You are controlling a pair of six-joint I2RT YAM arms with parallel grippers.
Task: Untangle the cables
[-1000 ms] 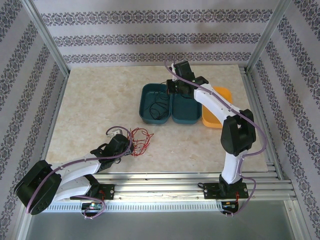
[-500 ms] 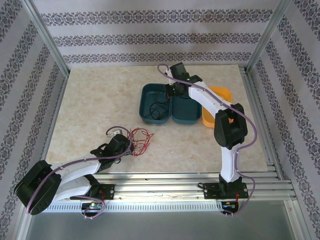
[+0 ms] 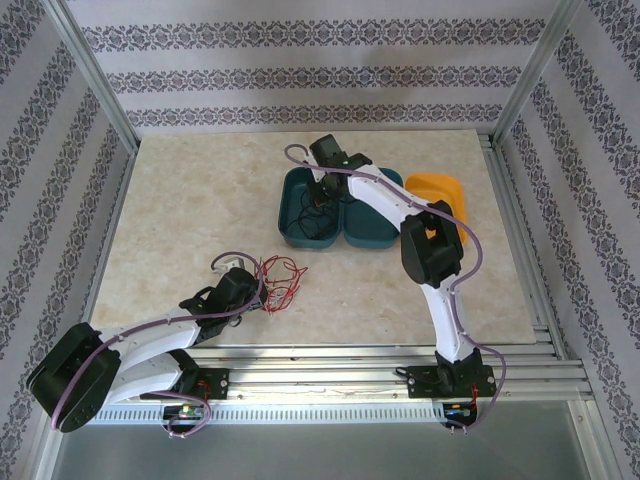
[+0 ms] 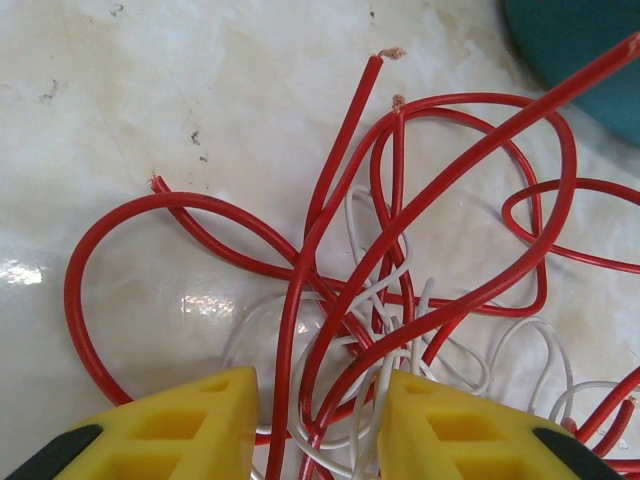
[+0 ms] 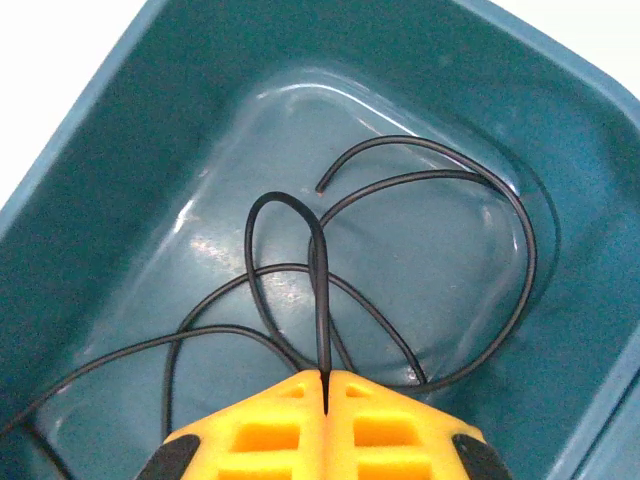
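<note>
The black cable's coils rest on the bottom of the teal tray, so the robot's right gripper will next stay above the tray's bottom, which lies below it, and spread its fingers to release the loop.
A tangle of red cable and thin white cable lies on the table at the near left. My left gripper sits low at the tangle. Its yellow fingers stand apart with several loose red and white strands running between them. A black cable lies looped in the left teal tray, seen from above as thin dark loops. My right gripper hovers over that tray, shut on an upright loop of the black cable.
A second teal tray adjoins the first tray, and an orange tray sits to their right. A teal tray corner shows beyond the tangle. Metal frame posts and patterned walls enclose the marble tabletop.
My right arm has swung left, from the divide between the two teal trays to above the left tray, with the black cable still pinched. The left arm and the tangle have not moved.
</note>
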